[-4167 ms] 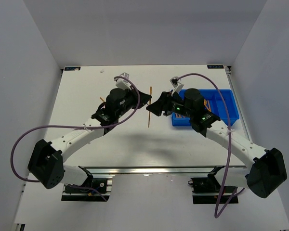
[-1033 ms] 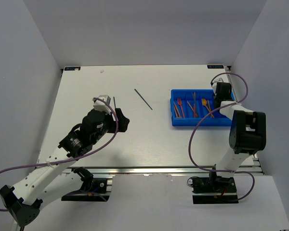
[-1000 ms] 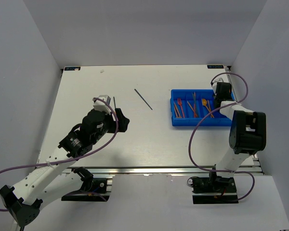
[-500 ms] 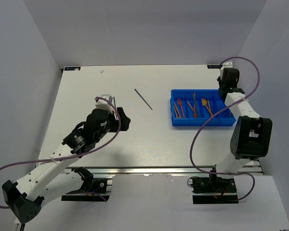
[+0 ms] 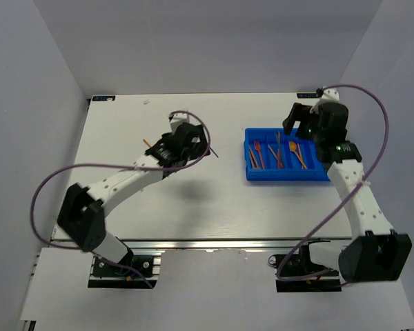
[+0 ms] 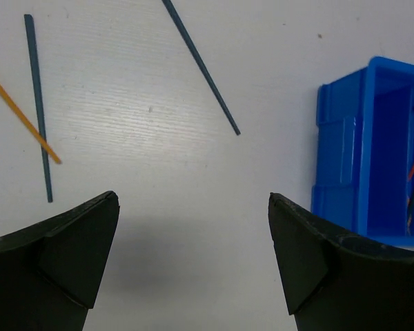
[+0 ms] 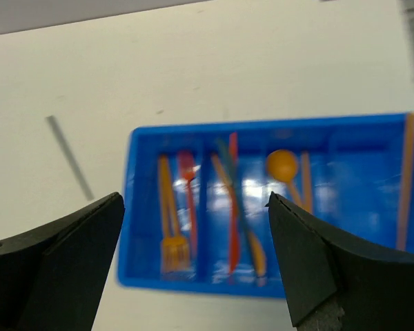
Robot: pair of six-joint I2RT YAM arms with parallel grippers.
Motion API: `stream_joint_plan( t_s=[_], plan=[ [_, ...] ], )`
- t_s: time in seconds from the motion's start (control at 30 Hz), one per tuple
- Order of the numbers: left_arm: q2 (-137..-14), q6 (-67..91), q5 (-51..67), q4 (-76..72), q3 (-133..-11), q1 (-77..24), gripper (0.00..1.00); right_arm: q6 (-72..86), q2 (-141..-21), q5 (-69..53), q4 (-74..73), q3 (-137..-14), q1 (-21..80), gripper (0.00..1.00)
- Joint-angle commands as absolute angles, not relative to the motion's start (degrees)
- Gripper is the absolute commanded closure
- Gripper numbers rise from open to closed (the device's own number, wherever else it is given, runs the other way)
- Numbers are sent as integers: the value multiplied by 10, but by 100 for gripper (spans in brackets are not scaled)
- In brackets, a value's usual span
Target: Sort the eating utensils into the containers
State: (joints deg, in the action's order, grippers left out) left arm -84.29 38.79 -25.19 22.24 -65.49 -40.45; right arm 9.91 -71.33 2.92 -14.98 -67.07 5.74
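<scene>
The far end of the dark blue stick nearer the tray [image 5: 321, 172] is outward of and below my left gripper. I will move the gripper outward and down there.
The blue tray [image 5: 321, 172] [image 7: 143, 207] lies at the right of the table. Its compartments hold an orange fork [image 7: 169, 227], a red fork [image 7: 188, 181], crossed red and dark sticks [image 7: 232, 207], an orange spoon [image 7: 282, 164] and an orange stick [image 7: 405, 179]. My right gripper [image 5: 297, 124] [image 7: 195, 198] hangs open and empty above the tray's back part. Loose on the table are two dark blue sticks [image 6: 36, 103] [image 6: 201, 65] and an orange stick [image 6: 21, 114] [image 5: 146, 143]. My left gripper [image 5: 193, 138] [image 6: 192, 207] is open over bare table just short of them.
The tray's left end [image 6: 362, 145] shows to the right of my left fingers. A grey stick [image 7: 69, 157] lies on the table left of the tray. White walls close in the table on three sides. Purple cables loop off both arms.
My right arm swung from the tray's right end to above its back edge, jaws now wide. My left arm stretched toward the back and right, to just short of the loose sticks.
</scene>
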Motion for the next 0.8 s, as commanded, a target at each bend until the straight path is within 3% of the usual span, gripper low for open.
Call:
stream_joint_plan(
  t_s=[0.0, 0.2, 0.43, 0.53, 0.6, 0.77],
  plan=[
    [-939, 409, -313, 236, -794, -391, 2, 199, -655, -102, -100, -587, 55, 11],
    [-1184, 428, -415, 332, -1025, -365, 2, 243, -563, -111, -140, -522, 76, 11],
    [-1382, 413, -441, 357, -1279, -346, 11, 320, -404, -354, 40, -348, 76, 11],
    [-1420, 402, -438, 328, -1295, -341, 19, 358, -404, -423, 65, -333, 77, 11],
    [-1441, 403, -418, 317, -1298, -329, 25, 348, -407, -430, 37, -344, 79, 16],
    [-1477, 394, -402, 326, -1328, -321, 38, 300, -374, -367, -50, -356, 83, 18]
  ],
)
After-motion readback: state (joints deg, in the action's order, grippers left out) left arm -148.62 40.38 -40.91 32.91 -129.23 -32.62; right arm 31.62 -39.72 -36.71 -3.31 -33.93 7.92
